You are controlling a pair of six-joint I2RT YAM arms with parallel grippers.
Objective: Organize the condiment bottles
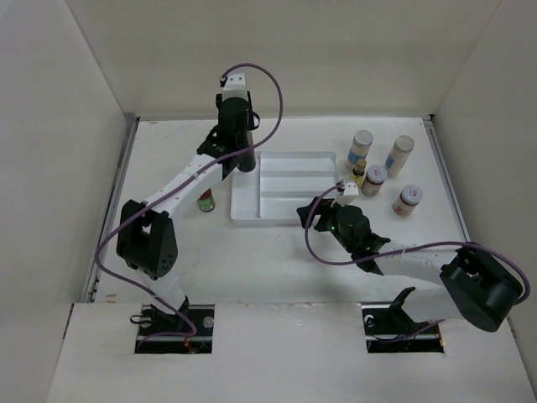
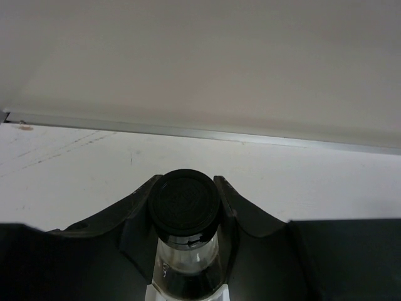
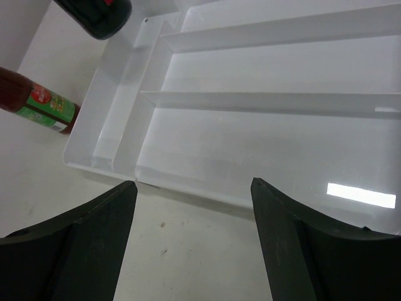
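The bottle's dark base still hangs above the tray's bottom, so the left gripper should next move down and let go of the bottle in the far end of the tray's side section (image 1: 246, 174).
My left gripper (image 1: 237, 117) is shut on the neck of a tall clear bottle (image 1: 247, 158) with dark contents, just under its black cap (image 2: 184, 202). The bottle is upright at the far left corner of the white tray (image 1: 323, 156). Its dark base (image 3: 100, 12) shows above the tray's left compartment. A green-red bottle (image 1: 205, 200) stands on the table left of the tray, and it also shows in the right wrist view (image 3: 44, 106). My right gripper (image 1: 309, 211) is open and empty, low over the table at the tray's near edge (image 3: 188, 188).
To the right of the tray stand two white shakers (image 1: 362, 147) (image 1: 399, 154), a small amber bottle (image 1: 358, 173) and two short jars (image 1: 372, 180) (image 1: 408, 200). The tray has long dividers (image 3: 269, 100). White walls enclose the table on three sides.
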